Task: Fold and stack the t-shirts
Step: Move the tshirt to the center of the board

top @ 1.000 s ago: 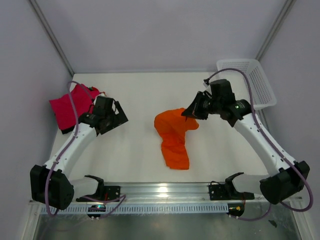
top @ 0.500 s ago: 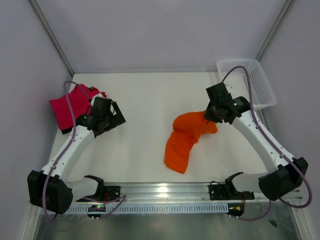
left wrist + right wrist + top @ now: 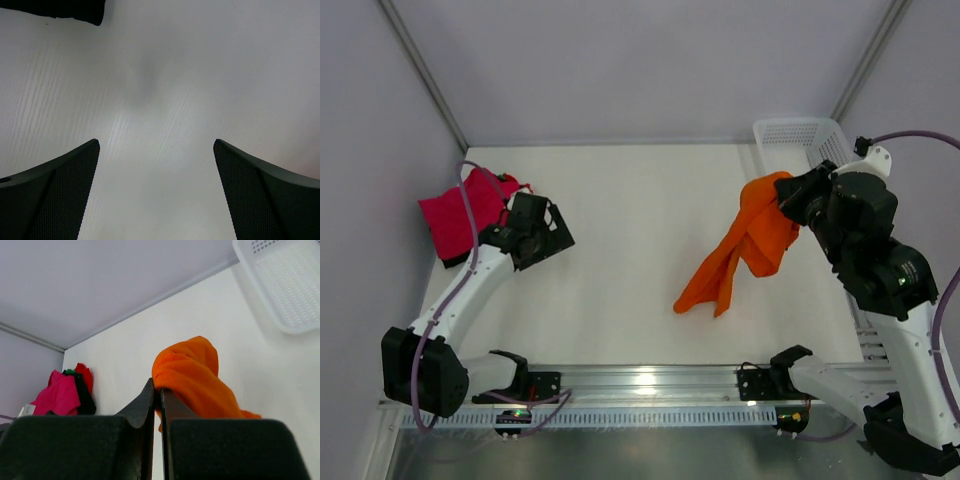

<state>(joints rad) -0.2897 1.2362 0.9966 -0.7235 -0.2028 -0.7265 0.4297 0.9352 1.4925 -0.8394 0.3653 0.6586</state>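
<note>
My right gripper needs to go left in the top view and down to bare tabletop clear of the basket and release the t-shirt there.
The bright orange t-shirt [image 3: 745, 250] hangs bunched in the air over the right half of the table, pinched at its top by my right gripper [image 3: 788, 197], which is shut on it. From the right wrist the orange cloth [image 3: 192, 372] drapes over the closed fingertips [image 3: 159, 390]. A magenta-pink t-shirt [image 3: 460, 215] lies folded at the far left on top of a black one [image 3: 85, 395], whose edge shows beneath. My left gripper [image 3: 545, 235] hovers just right of that pile, open, with only bare table between its fingers [image 3: 60, 190].
A white mesh basket [image 3: 815, 160] sits at the far right corner, close behind the raised right arm. Grey walls enclose the table on three sides. A metal rail [image 3: 640, 385] runs along the near edge.
The right gripper has lifted the orange t-shirt off the table and carried it up and to the right, toward the basket. The left arm has barely moved.
</note>
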